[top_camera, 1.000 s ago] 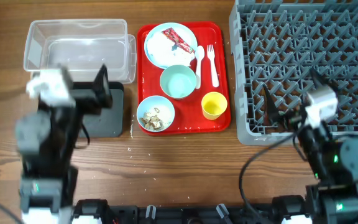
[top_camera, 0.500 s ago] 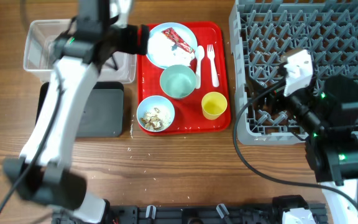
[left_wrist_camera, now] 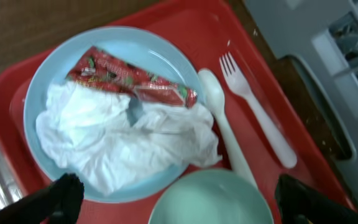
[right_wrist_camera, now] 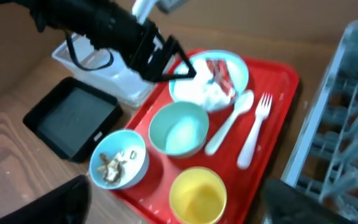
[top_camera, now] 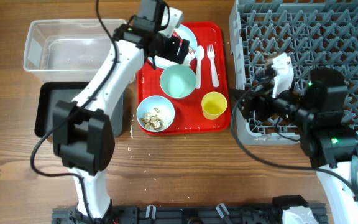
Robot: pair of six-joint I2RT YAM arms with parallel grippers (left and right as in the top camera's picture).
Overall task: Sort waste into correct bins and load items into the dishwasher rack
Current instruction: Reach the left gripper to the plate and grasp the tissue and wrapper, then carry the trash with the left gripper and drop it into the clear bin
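The white tissue (left_wrist_camera: 117, 140) lies bunched against the red wrapper, so next my left gripper needs to lower, open, onto the tissue folds (left_wrist_camera: 166, 126) beside the wrapper and close around both.
The red wrapper (left_wrist_camera: 129, 78) and white tissue (left_wrist_camera: 117, 140) lie on the light-blue plate (left_wrist_camera: 45, 87) at the back of the red tray (top_camera: 219, 37). My left gripper (left_wrist_camera: 182, 208) is open and empty, hovering above the plate's near rim and the empty bowl (top_camera: 178, 81). A second bowl (top_camera: 155, 114) holds the food scraps. The yellow cup (top_camera: 214, 105), fork (top_camera: 212, 62) and spoon (top_camera: 199, 62) lie on the tray. My right gripper (right_wrist_camera: 185, 211) is open and empty, above the tray's right edge near the cup (right_wrist_camera: 197, 196). The grey rack (top_camera: 309, 37) stands at the right.
The clear tub (top_camera: 73, 46) stands at the back left, with the black tray (top_camera: 51, 109) in front of it. A few white grains lie on the wood near the red tray's front left corner. My left arm (top_camera: 114, 68) reaches across the tub's right end.
My left arm has swung from above the black tray to above the plate. My right gripper has moved left from over the rack toward the red tray's right edge.
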